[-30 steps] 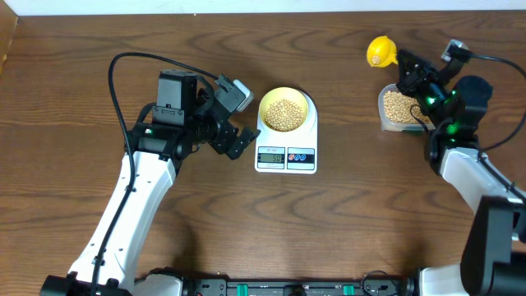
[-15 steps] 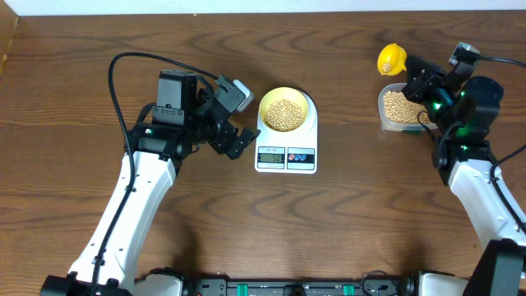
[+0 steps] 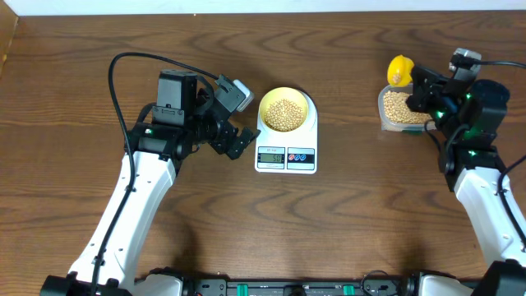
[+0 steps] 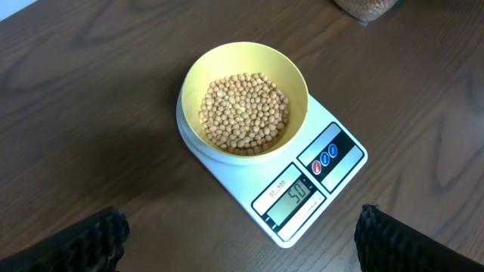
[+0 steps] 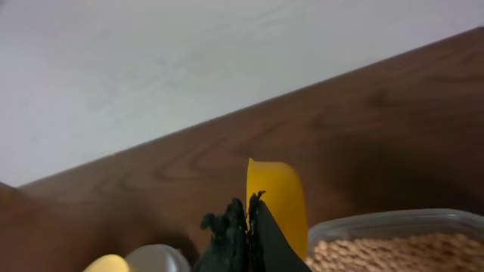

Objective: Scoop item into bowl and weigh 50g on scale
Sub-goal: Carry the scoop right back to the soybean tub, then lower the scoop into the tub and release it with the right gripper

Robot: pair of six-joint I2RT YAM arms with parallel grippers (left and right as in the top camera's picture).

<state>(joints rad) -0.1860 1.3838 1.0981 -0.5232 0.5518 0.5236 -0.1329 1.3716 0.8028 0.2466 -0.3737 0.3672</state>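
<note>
My right gripper is above the beans in the clear container, and the scale shows the asked weight, so it will go down and release the scoop [image 3: 399, 70] onto the beans.
The pale-yellow bowl [image 3: 265, 100] [image 4: 295, 75] stands on the white scale [image 3: 285, 159] [image 4: 333, 155] and holds a heap of tan beans [image 3: 285, 113] [image 4: 243, 112]. The scale's display is lit. Just left of the scale hovers my left gripper [image 3: 240, 120] [image 4: 242, 227], open wide, nothing between its fingers. At the back right, my right gripper [image 3: 416, 87] [image 5: 248, 219] is shut on the handle of a yellow scoop [image 3: 399, 70] [image 5: 276, 204]. The scoop's cup stands on edge over the far-left rim of a clear container [image 3: 383, 111] [image 5: 393, 225] of beans.
A broad strip of bare wood, then the table's back edge and a pale wall lie behind the container. A black cable [image 3: 123, 62] loops over the left arm. Bare wood surrounds the scale in front and on both sides.
My right arm has carried the scoop to the right and toward the front, from beyond the container's far-left corner to its rim. The left arm, bowl and scale have stayed still.
</note>
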